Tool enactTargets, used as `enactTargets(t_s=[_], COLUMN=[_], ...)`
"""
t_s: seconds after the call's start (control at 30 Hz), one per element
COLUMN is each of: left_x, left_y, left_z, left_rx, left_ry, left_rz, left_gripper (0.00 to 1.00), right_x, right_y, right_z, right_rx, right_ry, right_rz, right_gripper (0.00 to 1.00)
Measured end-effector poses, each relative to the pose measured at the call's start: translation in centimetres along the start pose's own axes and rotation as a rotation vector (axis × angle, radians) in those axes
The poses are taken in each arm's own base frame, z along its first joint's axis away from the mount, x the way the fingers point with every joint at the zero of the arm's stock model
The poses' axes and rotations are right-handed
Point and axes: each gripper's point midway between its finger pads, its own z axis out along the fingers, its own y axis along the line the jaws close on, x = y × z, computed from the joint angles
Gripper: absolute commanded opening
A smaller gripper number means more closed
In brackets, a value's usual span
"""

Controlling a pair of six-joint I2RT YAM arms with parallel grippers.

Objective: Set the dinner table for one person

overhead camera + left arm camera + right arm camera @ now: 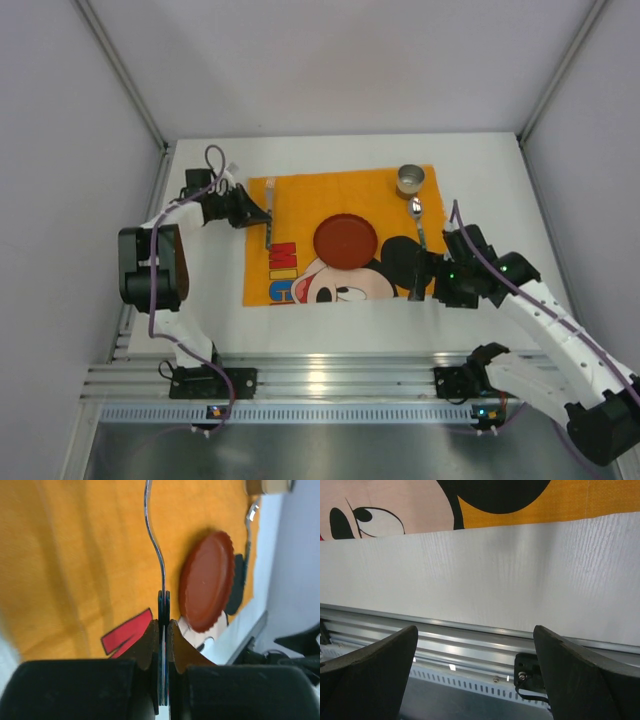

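Note:
The utensil comes down next, back and toward the plate, and its handle goes onto the red print with my left gripper, since the cloth beside the red plate point(345, 240) lies free.
The white dinner table point(215, 290) carries an orange cartoon-mouse cloth point(300, 205). A red plate point(345, 240) lies on the cloth's middle. A spoon point(418, 222) lies right of it, and a metal cup point(410, 180) stands at the cloth's far right corner. My left gripper point(256, 212) is shut on a green-handled metal utensil point(269, 222) over the cloth's left part. In the left wrist view the utensil point(161, 565) shows edge-on between my shut fingers point(150, 642), with the plate point(207, 580) beyond. My right gripper point(420, 278) is open and empty, over the cloth's near right corner.
The right wrist view shows my open gripper point(475, 630), the bare table point(495, 570), the cloth's near edge point(545, 500) and the aluminium rail point(470, 640) at the table's front. Grey walls enclose the table on three sides.

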Motion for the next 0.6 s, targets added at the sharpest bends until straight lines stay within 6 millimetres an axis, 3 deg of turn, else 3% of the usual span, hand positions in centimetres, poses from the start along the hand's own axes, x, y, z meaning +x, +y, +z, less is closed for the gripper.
enactTargets(t_s=[0.1,0.3,0.47,0.6], left_x=[3.2,8.5,10.6,10.6], left_y=[-1.2,-0.6,-0.3,-0.3], left_z=[0.1,0.8,1.0,1.1], left_rx=[0.122,0.191,0.216,0.227], left_ry=[0.051,0.115,0.108,0.084], left_rz=[-0.065,-0.210,-0.275,-0.301], left_gripper=[0.00,0.00,0.00,0.00], right_x=[0.5,1.6,2.6,3.2], right_y=[-0.2,-0.8,-1.4,-1.6], right_z=[-0.4,-0.9,-1.1,-1.1], right_rx=[-0.020,-0.045,-0.044,-0.051], right_ry=[-0.025,-0.058,-0.056,-0.049], right_rz=[0.007,0.024,0.035,0.039], right_gripper=[1.00,1.00,1.00,1.00])
